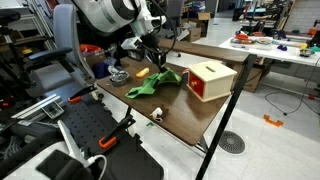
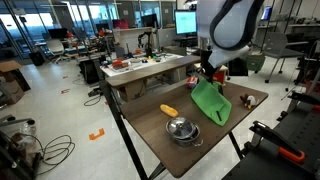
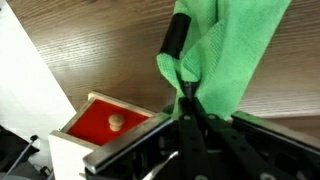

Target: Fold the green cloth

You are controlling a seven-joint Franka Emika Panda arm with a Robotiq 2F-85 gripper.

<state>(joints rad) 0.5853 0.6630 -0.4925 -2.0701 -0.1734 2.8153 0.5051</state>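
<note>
The cloth's bowl-side end (image 1: pixel 142 88) lies on the tabletop, so my gripper will next move toward the metal bowl and down to release the cloth's fold over that end.
The green cloth (image 1: pixel 155 85) lies on the brown table, one edge lifted off the surface. It also shows in an exterior view (image 2: pixel 212 101) hanging from the gripper, and in the wrist view (image 3: pixel 225 50) draped over the fingers. My gripper (image 3: pixel 187 92) is shut on a fold of the green cloth, fingers pressed together. In an exterior view the gripper (image 1: pixel 152 57) is above the cloth's far end, next to the red-and-cream box (image 1: pixel 208 79). In an exterior view the gripper (image 2: pixel 207 76) holds the cloth's upper corner.
A small yellow-orange object (image 1: pixel 141 72) lies near the cloth, also in an exterior view (image 2: pixel 168 110). A metal bowl (image 2: pixel 182 128) sits near the table's edge. The red-and-cream box (image 3: pixel 105 125) is close to the gripper. A small white object (image 1: pixel 157 112) lies near the table's front.
</note>
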